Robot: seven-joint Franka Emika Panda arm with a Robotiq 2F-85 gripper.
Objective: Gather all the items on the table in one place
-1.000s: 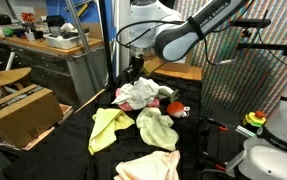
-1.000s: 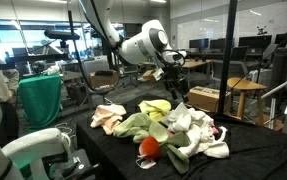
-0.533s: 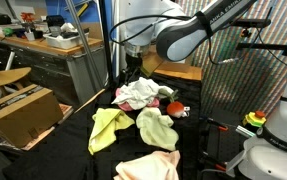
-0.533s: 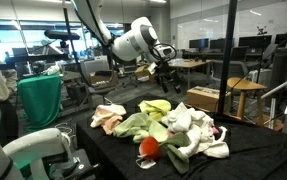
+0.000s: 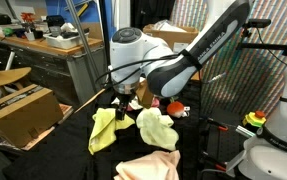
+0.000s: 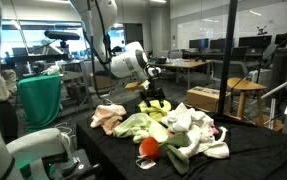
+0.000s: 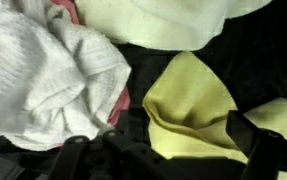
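Note:
The robot's gripper should go down and away from the robot's base, farther over the yellow cloth to its raised fold (image 5: 110, 122) (image 7: 199, 127).
Several cloths lie on the black table. A yellow cloth (image 5: 105, 126) (image 6: 155, 105) (image 7: 188, 105) lies apart from a pale green cloth (image 5: 156, 128) (image 6: 135, 125) (image 7: 163, 18). A white cloth (image 6: 195, 128) (image 7: 43, 75) lies heaped, with a pink patch (image 7: 120, 106) beside it. A peach cloth (image 5: 148, 166) (image 6: 107, 117) lies at one end. A red toy radish (image 6: 149, 147) sits by the pile. My gripper (image 5: 123, 96) (image 6: 153, 94) (image 7: 168, 155) is open and empty, low over the yellow cloth, its fingers on either side of it in the wrist view.
A small red item (image 5: 173, 108) lies behind the pale green cloth. The table edge (image 5: 73, 135) drops off near a cardboard box (image 5: 23, 112). A teal-draped stand (image 6: 40, 100) and a white robot base (image 5: 273, 150) stand beside the table.
The arm has swung from above the white cloth heap across and down to just over the yellow cloth. The cloths have not moved.

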